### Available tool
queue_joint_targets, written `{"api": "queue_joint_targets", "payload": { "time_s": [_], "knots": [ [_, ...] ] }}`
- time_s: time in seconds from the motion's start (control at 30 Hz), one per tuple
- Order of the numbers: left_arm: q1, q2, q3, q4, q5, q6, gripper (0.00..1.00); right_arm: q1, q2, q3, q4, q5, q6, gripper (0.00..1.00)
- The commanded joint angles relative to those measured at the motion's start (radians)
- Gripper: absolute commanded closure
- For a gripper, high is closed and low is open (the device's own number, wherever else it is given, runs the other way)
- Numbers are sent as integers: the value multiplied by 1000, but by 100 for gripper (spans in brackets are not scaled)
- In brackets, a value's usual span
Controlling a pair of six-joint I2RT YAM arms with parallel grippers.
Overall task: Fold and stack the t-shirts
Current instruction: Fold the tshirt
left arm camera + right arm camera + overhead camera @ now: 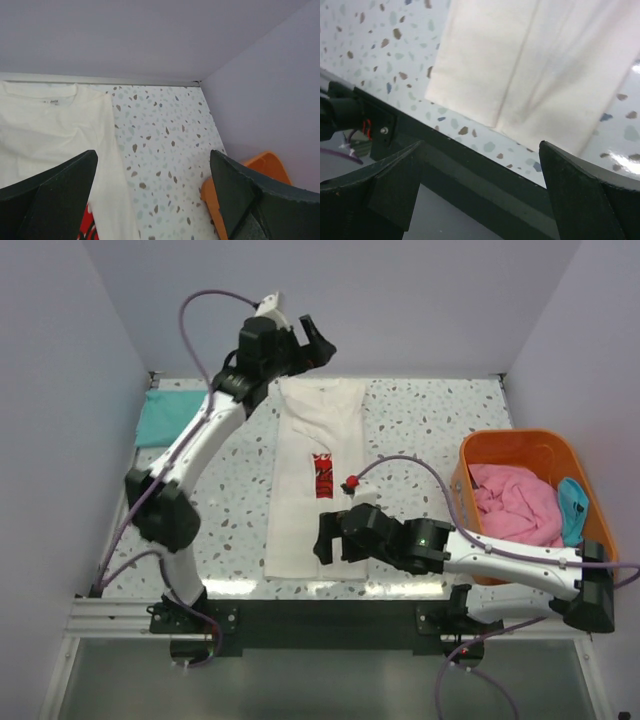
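My left gripper moves back and down from the far end of the cream t-shirt next, onto the near hem corner away from the basket. The t-shirt still lies full length, hence this move.
A cream t-shirt [315,480] with a red print [323,476] lies folded into a long strip down the middle of the table. Its collar end shows in the left wrist view [45,125], its near hem in the right wrist view [540,65]. A folded teal t-shirt [168,415] lies at the far left. A pink t-shirt [515,502] and a blue one [573,508] lie in the orange basket [520,445]. My left gripper [315,340] is open and empty, raised above the shirt's far end. My right gripper [330,535] is open and empty, over the shirt's near hem.
The orange basket stands at the right side of the table; its rim shows in the left wrist view [212,195]. The table's black front rail [470,165] runs just below the shirt's hem. Purple walls close the back and sides.
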Motion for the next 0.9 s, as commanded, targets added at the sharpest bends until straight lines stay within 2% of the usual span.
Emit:
{"api": "queue_joint_targets", "payload": {
  "time_s": [0.0, 0.03, 0.07, 0.1, 0.17, 0.2, 0.27, 0.33, 0.37, 0.47, 0.57, 0.6, 0.7, 0.73, 0.87],
  "knots": [
    [-12, -408, -443, 20, -46, 49, 0, -22, -86, -81, -137, 138, 132, 1],
    [-16, -489, -570, 63, -42, 49, 0, -23, -102, -98, -149, 147, 149, 1],
    [-24, -562, -785, 88, -60, 7, 0, -26, -122, -113, -167, 170, 165, 1],
    [-33, -694, -877, 94, -75, -9, 0, -32, -152, -148, -168, 171, 175, 1],
    [-53, -808, -1107, 88, -87, -38, 0, -37, -181, -178, -181, 177, 217, 1],
    [-73, -897, -1169, 55, -88, -70, 0, -39, -191, -191, -186, 171, 238, 1],
    [-104, -969, -1313, -25, -69, -102, 0, -40, -211, -230, -154, 145, 232, 1],
    [-116, -1049, -1390, -111, -42, -107, 0, -43, -209, -265, -129, 93, 229, 1],
    [-119, -1075, -1403, -204, -40, -107, 0, -43, -205, -271, -117, 79, 225, 2],
    [-124, -1175, -1461, -317, -37, -127, 0, -45, -174, -291, -91, 38, 228, 2],
    [-122, -1244, -1583, -285, 72, -167, 0, -43, -131, -319, -47, -3, 248, 2],
    [-125, -1255, -1616, -265, 143, -172, 3, -45, -119, -328, -39, -10, 255, 2],
    [-125, -1255, -1722, -178, 236, -207, 16, -45, -85, -349, 0, -36, 268, 6],
    [-125, -1250, -1739, -171, 242, -207, 23, -45, -80, -353, 9, -42, 272, 7],
    [-127, -1249, -1726, -234, 178, -204, 33, -45, -62, -368, 36, -68, 291, 9]
  ]
}}
